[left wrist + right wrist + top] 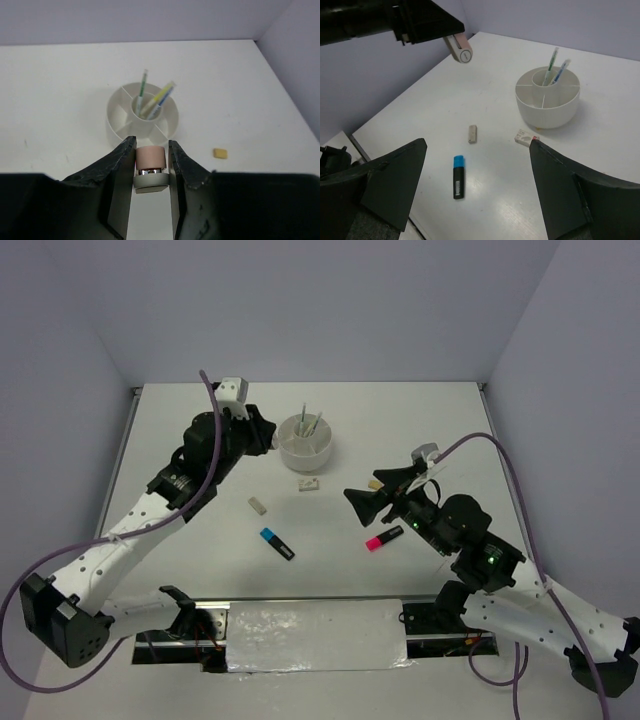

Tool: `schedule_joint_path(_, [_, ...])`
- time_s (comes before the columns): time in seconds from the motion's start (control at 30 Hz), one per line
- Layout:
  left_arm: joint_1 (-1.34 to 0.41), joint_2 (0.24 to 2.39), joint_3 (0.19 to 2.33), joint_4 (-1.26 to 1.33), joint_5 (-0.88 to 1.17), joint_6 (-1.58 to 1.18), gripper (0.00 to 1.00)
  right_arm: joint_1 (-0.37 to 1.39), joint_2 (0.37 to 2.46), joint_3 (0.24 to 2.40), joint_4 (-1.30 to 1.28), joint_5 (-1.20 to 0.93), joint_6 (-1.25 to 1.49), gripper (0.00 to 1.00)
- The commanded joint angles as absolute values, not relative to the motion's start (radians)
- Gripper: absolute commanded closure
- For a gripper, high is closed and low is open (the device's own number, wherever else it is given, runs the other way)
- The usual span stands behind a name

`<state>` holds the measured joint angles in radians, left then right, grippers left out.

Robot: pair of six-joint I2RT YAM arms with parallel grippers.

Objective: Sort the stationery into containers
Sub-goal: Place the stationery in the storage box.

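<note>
The left gripper should first move outward and down over the cup's empty outer section beside the pens, to release the small pink and grey item [150, 165] there.
My left gripper [151, 143] is shut on a small pink-beige and grey stapler [150, 165], held above the table just left of the round white organiser cup [307, 453]. The cup's middle compartment [145, 106] holds a green pen [144, 86], a yellow pen [163, 92] and a light-blue one. My right gripper [372, 491] is open and empty, above the table right of centre. On the table lie a blue-and-black highlighter [277, 543], a pink-and-black highlighter [384, 537], a beige eraser [257, 505], a printed white eraser [308, 483] and a small yellow block [220, 153].
The right wrist view shows the cup [547, 107], the white eraser [526, 137], the beige eraser [473, 134], the blue highlighter [458, 176] and the left arm's held stapler [460, 50]. Grey walls close the table on three sides. A white pad [315, 634] lies at the near edge.
</note>
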<state>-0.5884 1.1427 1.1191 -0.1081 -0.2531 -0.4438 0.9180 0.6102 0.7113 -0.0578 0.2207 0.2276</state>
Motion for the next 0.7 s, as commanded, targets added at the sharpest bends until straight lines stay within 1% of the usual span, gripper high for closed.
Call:
schedule_joint_path(0.0, [-0.478,1.193,1.063,0.254,-0.071,-0.267,1.00,0.913,0.575,0.693,-0.092,0.196,0.233,0.09])
schedule_joint_path(0.03, [-0.430,1.225,1.087,0.271,-0.034,-0.252,1.00,0.913,0.565,0.687,-0.097,0.193,0.238,0.09])
schedule_joint_path(0.17, [-0.393,1.359,1.138,0.359,0.052,-0.184,1.00,0.913,0.534,0.672,-0.101,0.161,0.253,0.09])
schedule_joint_path(0.2, [-0.385,1.414,1.175,0.365,0.058,-0.170,1.00,0.913,0.526,0.667,-0.104,0.155,0.259,0.09])
schedule_joint_path(0.3, [-0.347,1.524,1.256,0.362,0.162,-0.144,1.00,0.913,0.500,0.664,-0.117,0.132,0.261,0.09])
schedule_joint_path(0.43, [-0.316,1.620,1.289,0.393,0.245,-0.140,1.00,0.913,0.471,0.672,-0.144,0.107,0.255,0.09])
schedule_joint_path(0.67, [-0.305,1.750,1.310,0.451,0.250,-0.141,1.00,0.914,0.451,0.709,-0.206,0.081,0.245,0.09])
